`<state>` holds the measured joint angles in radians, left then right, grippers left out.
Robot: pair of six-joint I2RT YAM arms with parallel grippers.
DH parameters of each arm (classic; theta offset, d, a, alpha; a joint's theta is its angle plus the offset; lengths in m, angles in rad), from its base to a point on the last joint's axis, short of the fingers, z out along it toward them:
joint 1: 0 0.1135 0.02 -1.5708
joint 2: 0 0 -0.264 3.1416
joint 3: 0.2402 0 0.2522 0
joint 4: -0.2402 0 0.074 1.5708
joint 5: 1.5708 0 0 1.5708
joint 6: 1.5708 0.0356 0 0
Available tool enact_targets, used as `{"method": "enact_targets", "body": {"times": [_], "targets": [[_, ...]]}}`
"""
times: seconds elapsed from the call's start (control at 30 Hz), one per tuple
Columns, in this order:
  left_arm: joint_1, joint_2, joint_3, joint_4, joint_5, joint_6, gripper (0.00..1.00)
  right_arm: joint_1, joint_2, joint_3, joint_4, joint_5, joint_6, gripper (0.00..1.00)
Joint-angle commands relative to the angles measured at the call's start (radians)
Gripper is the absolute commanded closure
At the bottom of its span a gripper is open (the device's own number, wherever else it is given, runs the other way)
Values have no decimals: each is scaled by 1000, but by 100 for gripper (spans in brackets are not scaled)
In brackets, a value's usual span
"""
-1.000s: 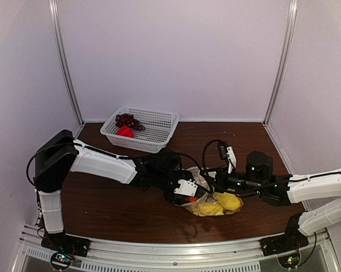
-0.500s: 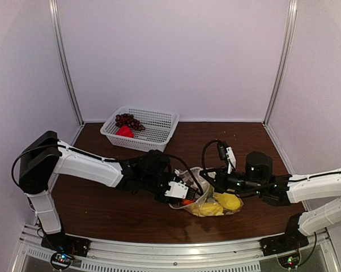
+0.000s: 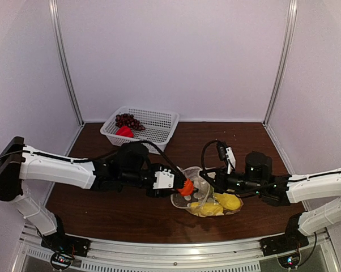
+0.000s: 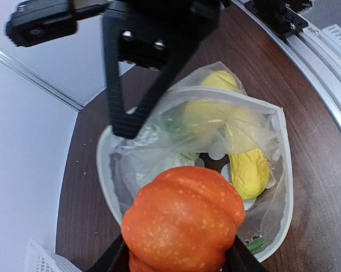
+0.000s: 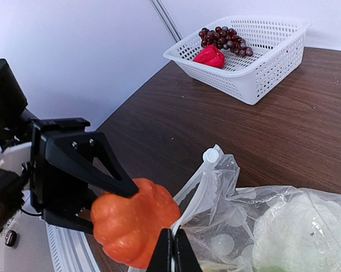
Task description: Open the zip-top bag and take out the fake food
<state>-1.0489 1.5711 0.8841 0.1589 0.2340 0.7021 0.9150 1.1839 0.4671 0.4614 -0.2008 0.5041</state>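
Note:
My left gripper moves outward from the bag point(image 3: 207, 198) next, over the basket's bare bottom, where the grapes leave room. It then lowers to release the orange piece.
The clear dotted zip-top bag point(image 3: 207, 198) lies open on the table; it also shows in the left wrist view point(image 4: 216, 130) and the right wrist view point(image 5: 255, 221). My left gripper point(image 3: 186, 187) is shut on an orange pumpkin-shaped piece point(image 4: 183, 220), held just outside the bag's mouth; the piece also shows in the right wrist view point(image 5: 133, 221). My right gripper point(image 5: 173, 248) is shut on the bag's upper rim, holding the mouth up. Yellow pieces point(image 4: 247, 170) and a white lumpy piece point(image 5: 306, 232) stay inside the bag. A purple grape bunch point(image 5: 224, 37) and a red piece point(image 5: 210, 55) lie in the basket.
The white lattice basket point(image 3: 153, 136) stands at the back left of the table, also in the right wrist view point(image 5: 261, 79). Purple walls with metal corner posts enclose the table. A metal rail runs along the near edge point(image 3: 176, 255).
My left gripper has drawn back to the left out of the bag, bringing the orange piece with it. The right gripper has stayed holding the bag's rim.

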Motion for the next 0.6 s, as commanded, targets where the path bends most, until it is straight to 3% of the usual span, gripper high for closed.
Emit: {"method": "enact_targets", "body": {"times": [0.0, 0.1, 0.27, 0.57], "targets": [[83, -94, -22, 131, 68, -156, 69, 5, 5, 5, 18, 3, 4, 100], [169, -143, -28, 152, 84, -228, 69, 5, 2, 2, 25, 4, 7, 100], [270, -156, 3, 212, -28, -311, 70, 5, 6, 2, 38, 1, 8, 100], [430, 50, 254, 111, -278, -504, 75, 4, -9, -5, 21, 6, -2, 100]]}}
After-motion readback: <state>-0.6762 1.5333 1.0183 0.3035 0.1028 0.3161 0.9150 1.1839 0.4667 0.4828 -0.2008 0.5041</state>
